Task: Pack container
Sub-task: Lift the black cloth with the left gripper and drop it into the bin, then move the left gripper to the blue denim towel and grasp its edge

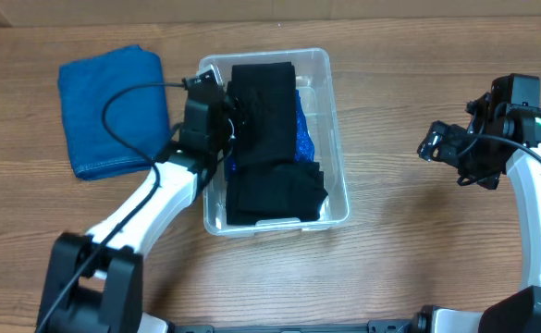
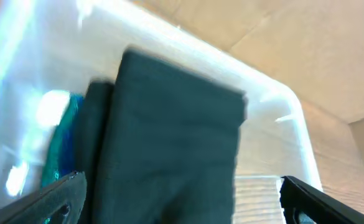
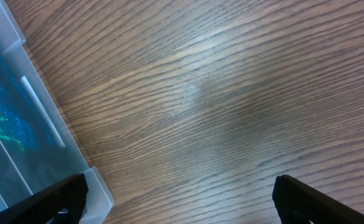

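Note:
Next, my left gripper crosses over the unpacked blue towel and moves down onto its edge farthest from the container, since the towel lies to the left in the overhead view.
The clear plastic container [image 1: 337, 157] stands at the table's middle. It holds folded black cloth [image 1: 270, 148] and a blue sparkly item [image 1: 303, 139]. My left gripper [image 1: 222, 116] is open over the container's left side, its fingers apart above the black cloth [image 2: 175, 143]; the container's far rim [image 2: 294, 106] shows beyond it. My right gripper [image 1: 441, 143] is open and empty over bare wood right of the container. In the right wrist view its fingers [image 3: 182, 199] are wide apart, with the container's corner [image 3: 98, 186] at the left.
A folded blue towel [image 1: 113, 106] lies on the table left of the container. The table is brown wood grain [image 3: 231, 93].

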